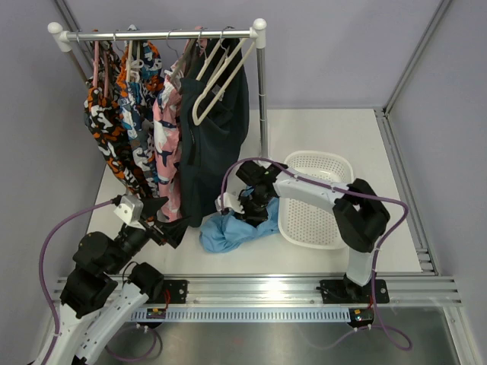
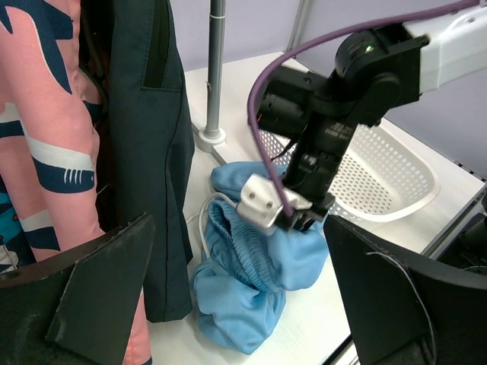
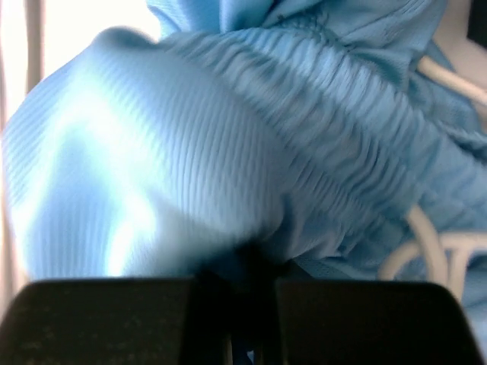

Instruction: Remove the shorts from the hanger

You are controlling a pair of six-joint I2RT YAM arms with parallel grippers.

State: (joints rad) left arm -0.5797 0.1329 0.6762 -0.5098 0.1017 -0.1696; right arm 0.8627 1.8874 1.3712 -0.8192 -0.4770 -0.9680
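Note:
I should lift my right gripper with the blue shorts, move it over the white mesh basket [image 1: 314, 219] and lower it to release them, because that basket is empty.
The light sky-blue shorts [image 1: 226, 233] lie crumpled on the table in front of the rack. They also show in the left wrist view [image 2: 251, 281] and fill the right wrist view [image 3: 190, 175]. My right gripper [image 1: 255, 209] is shut on their gathered waistband [image 2: 304, 222] [image 3: 251, 334]. A white drawstring [image 3: 426, 243] shows against this cloth. The dark navy shorts [image 1: 217, 137] [image 2: 148, 152] hang on the rail. My left gripper [image 1: 169, 228] [image 2: 243, 304] is open and empty, raised beside the navy hem.
A white mesh basket [image 1: 319, 199] [image 2: 380, 175] stands right of the blue shorts. The rack post [image 1: 262, 99] [image 2: 215, 76] stands behind them. A pink patterned garment [image 1: 166, 144] [image 2: 46, 152] and orange-black-white ones [image 1: 114, 122] hang left. An empty white hanger [image 1: 217, 84] hangs on the rail.

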